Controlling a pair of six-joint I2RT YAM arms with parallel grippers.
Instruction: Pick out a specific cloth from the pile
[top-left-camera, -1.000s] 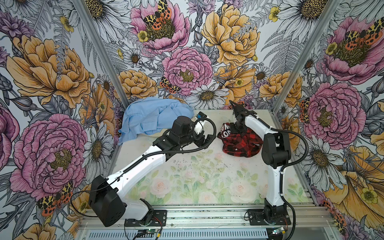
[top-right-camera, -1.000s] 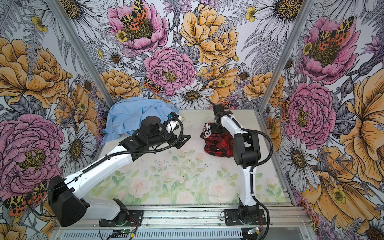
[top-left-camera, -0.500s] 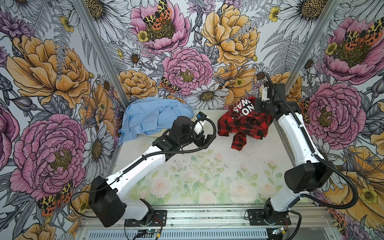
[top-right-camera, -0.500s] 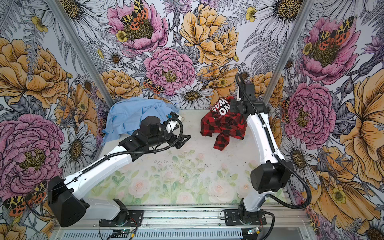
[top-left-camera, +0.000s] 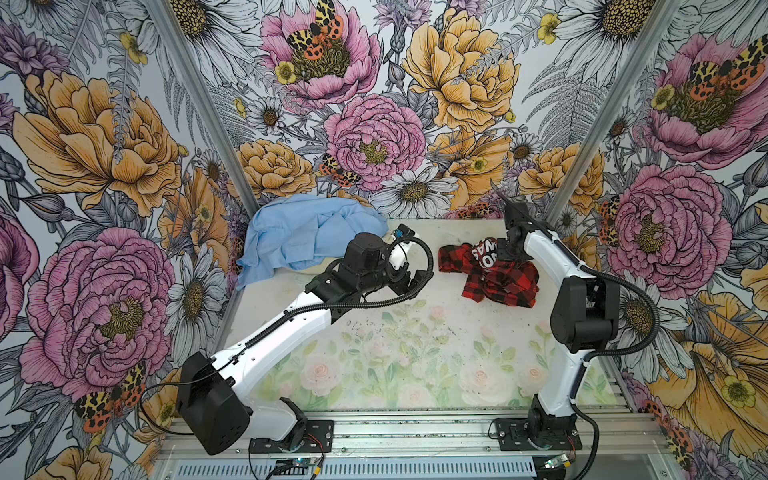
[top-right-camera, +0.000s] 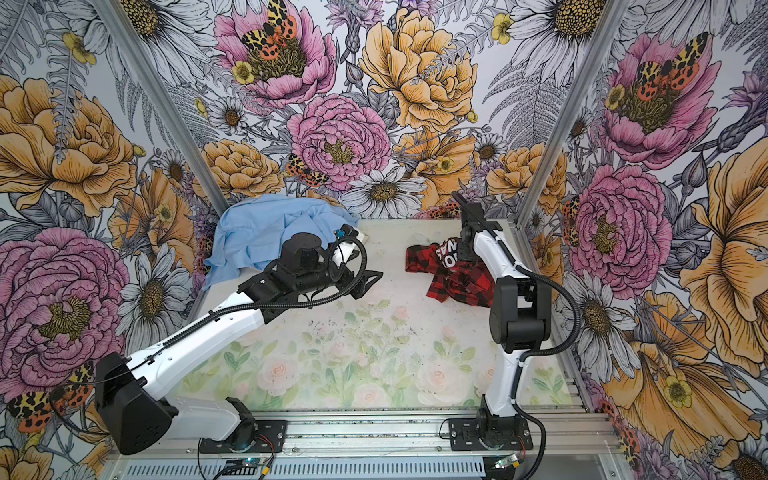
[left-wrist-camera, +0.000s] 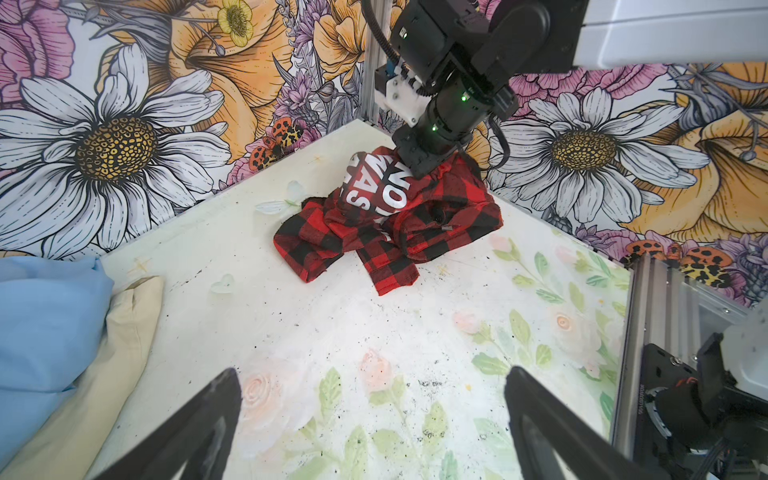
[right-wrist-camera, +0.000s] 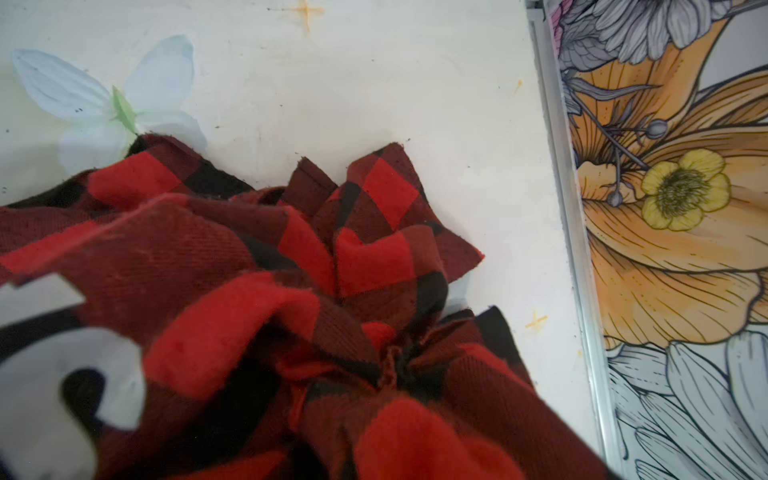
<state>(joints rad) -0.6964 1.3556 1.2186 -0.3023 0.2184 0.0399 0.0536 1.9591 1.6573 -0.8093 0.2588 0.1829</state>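
Observation:
The right gripper shifts toward the pile next, over the white lettering (right-wrist-camera: 73, 376), and releases the bunched fold (right-wrist-camera: 390, 374), since that lettering lies beside the gripper on the pile's side.
The cloth (top-left-camera: 494, 274) (top-right-camera: 453, 270), red-and-black check with a black patch of white letters, lies crumpled at the back right of the table. My right gripper (top-left-camera: 509, 254) (top-right-camera: 465, 254) (left-wrist-camera: 419, 166) comes down on its top and is shut on a bunched fold (right-wrist-camera: 390, 374); the fabric hides its fingers in the right wrist view. The pile, a light blue shirt (top-left-camera: 307, 237) (left-wrist-camera: 45, 324) over a cream cloth (left-wrist-camera: 120, 328), sits at the back left. My left gripper (left-wrist-camera: 372, 374) (top-left-camera: 415, 278) hovers open and empty over mid-table, between pile and cloth.
White flower petals (right-wrist-camera: 112, 108) (left-wrist-camera: 274, 205) are printed on the table beside the cloth. An aluminium corner post (left-wrist-camera: 372, 83) and the floral wall (right-wrist-camera: 665, 208) stand close behind the right gripper. The right arm's base (left-wrist-camera: 685, 399) is at the front right.
The right gripper lifted the cloth high toward the back right corner, then came down; the cloth now rests crumpled on the table there. The left arm has not moved.

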